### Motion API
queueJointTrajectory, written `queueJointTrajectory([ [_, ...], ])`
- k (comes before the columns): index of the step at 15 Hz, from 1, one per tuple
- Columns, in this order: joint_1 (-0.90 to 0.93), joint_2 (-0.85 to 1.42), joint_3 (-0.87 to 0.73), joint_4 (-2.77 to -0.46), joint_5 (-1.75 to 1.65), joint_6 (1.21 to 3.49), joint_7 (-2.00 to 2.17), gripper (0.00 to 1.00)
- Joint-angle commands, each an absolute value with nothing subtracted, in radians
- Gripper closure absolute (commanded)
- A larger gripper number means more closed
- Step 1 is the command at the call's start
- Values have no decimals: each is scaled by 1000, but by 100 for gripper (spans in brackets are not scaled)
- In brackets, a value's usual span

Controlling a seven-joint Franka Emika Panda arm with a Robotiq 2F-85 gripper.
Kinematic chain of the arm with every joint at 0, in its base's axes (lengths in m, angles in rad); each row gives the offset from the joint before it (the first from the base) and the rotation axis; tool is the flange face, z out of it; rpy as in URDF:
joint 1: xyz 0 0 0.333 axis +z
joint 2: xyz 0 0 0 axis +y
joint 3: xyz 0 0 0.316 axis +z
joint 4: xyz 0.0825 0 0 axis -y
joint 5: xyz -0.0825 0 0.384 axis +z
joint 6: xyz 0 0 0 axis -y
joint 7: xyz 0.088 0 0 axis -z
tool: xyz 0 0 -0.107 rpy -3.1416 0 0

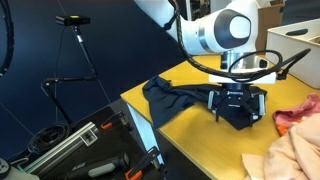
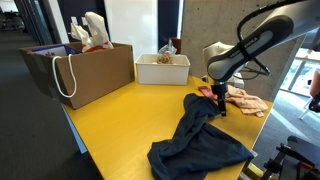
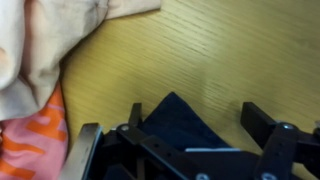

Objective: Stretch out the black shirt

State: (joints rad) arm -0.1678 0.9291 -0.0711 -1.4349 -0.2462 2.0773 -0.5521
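Note:
Next, my gripper stays low over the shirt's far end and draws its two fingers together onto the shirt's pointed corner (image 3: 176, 115), because that corner already lies between them.
The black shirt (image 1: 185, 98) lies crumpled on the yellow table (image 1: 200, 145). In an exterior view it (image 2: 200, 140) runs from the near edge toward the arm. My gripper (image 1: 238, 108) is low over the shirt's far end, and it also shows in an exterior view (image 2: 220, 104). In the wrist view a pointed corner of the shirt (image 3: 180, 122) lies between the two fingers of my gripper (image 3: 197, 125), which stand wide apart and do not clamp it. The gripper is open.
A pink and orange cloth (image 3: 30, 140) and a beige cloth (image 3: 40, 40) lie beside the shirt's end, seen also in an exterior view (image 1: 290, 150). A brown cardboard box (image 2: 85, 70) and a white box (image 2: 162, 68) stand at the table's back. A tripod (image 1: 75, 50) stands off the table.

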Motion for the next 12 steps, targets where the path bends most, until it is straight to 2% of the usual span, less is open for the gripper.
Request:
queueJointTrajectory([
  [1, -189, 964, -47, -1390, -259, 2089, -603, 0],
  [2, -189, 969, -46, -1384, -258, 2088, -610, 25],
  [3, -189, 972, -46, -1379, -258, 2084, -619, 26],
  [12, -188, 965, -44, -1373, -249, 2089, -634, 93],
])
